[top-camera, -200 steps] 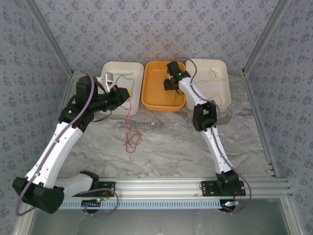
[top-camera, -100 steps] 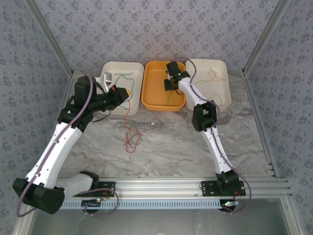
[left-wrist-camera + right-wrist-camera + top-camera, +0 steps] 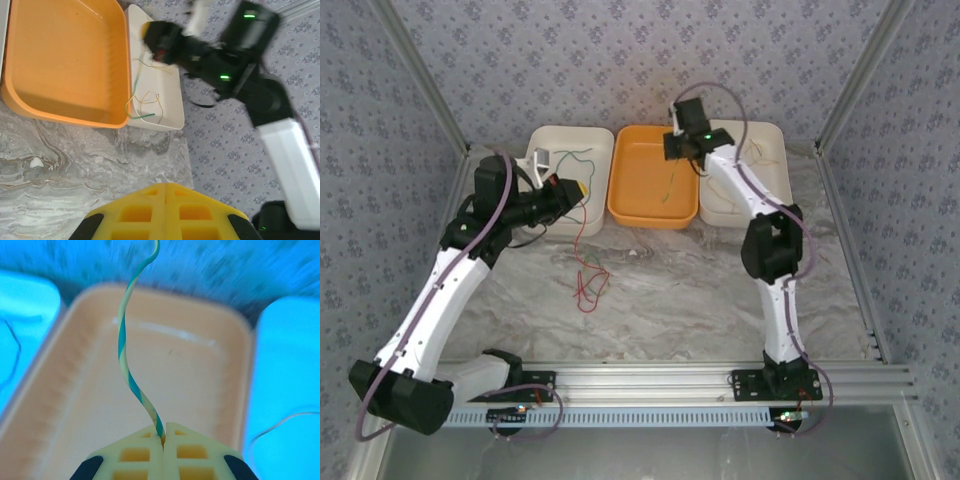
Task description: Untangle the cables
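My right gripper goes sideways past the orange tray's rim next, then down over the yellow cables' white tray (image 3: 757, 165) to release the striped cable still dangling outside.
My right gripper (image 3: 677, 152) (image 3: 163, 433) hangs over the orange tray (image 3: 638, 205), shut on a green-and-yellow striped cable (image 3: 670, 186) (image 3: 123, 340). That cable dangles from the jaws down into the tray. My left gripper (image 3: 580, 190) (image 3: 165, 185) is shut at the front right corner of the left white tray (image 3: 546, 138). A red cable (image 3: 579, 235) runs from it down to a small red and green tangle (image 3: 588, 283) on the table. The pinch itself is hidden in the left wrist view. A green cable (image 3: 575, 158) lies in the left tray.
The right white tray (image 3: 772, 195) (image 3: 170, 95) holds thin yellow cables (image 3: 758, 150) (image 3: 150, 100). The three trays stand side by side at the back of the marble table (image 3: 670, 300). Patterned walls close in both sides.
The right gripper closed on the striped cable, then rose and moved back and to the right, lifting the cable over the orange tray. The left arm stayed put.
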Controlling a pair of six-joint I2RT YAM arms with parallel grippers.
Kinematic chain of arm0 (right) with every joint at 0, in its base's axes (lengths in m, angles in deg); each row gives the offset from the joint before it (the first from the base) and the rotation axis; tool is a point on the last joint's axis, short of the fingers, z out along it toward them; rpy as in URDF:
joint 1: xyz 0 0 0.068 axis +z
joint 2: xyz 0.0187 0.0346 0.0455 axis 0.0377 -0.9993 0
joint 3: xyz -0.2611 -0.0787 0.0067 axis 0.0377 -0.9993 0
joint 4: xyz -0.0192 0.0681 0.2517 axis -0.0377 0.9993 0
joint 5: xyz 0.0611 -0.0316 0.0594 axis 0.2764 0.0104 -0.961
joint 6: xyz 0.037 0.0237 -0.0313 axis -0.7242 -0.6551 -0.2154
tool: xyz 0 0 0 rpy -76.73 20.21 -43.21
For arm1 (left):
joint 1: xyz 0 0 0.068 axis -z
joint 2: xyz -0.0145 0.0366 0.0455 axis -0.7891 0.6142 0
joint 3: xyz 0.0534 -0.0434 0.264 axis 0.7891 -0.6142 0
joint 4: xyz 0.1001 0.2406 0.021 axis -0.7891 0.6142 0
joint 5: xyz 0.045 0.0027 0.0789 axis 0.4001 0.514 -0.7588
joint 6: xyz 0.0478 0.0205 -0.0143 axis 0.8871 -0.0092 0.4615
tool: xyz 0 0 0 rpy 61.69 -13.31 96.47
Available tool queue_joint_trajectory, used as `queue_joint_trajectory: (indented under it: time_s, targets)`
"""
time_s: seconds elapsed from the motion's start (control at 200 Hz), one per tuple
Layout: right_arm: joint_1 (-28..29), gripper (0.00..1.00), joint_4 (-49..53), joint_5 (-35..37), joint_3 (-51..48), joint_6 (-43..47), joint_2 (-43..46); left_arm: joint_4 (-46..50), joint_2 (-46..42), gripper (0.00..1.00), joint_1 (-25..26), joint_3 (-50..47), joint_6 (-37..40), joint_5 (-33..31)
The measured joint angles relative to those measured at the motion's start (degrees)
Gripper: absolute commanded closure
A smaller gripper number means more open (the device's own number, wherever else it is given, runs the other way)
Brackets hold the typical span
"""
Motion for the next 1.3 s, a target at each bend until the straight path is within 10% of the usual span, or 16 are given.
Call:
queue_joint_trajectory:
  time_s: [0.375, 0.839, 1.029, 1.299]
  targets:
    - [-13.1, 1.0, -0.1, -0.6, -7.8, -2.4, 8.4, -4.4, 5.3, 1.0, 0.0, 0.0, -0.6, 1.4]
    - [-21.9, 1.0, 6.3, -6.1, 1.6, -9.3, -11.6, -12.7, 16.9, 1.0, 0.1, 9.3, -1.0, 3.6]
    - [-22.1, 0.59, 7.4, -7.0, 2.4, -10.3, -12.9, -17.1, 25.0, 1.0, 0.1, 13.7, -1.1, 4.5]
    - [-20.6, 0.54, 3.2, -7.1, -8.7, -9.9, -2.2, -26.2, 37.4, 1.0, 0.1, 19.1, -3.4, 4.2]
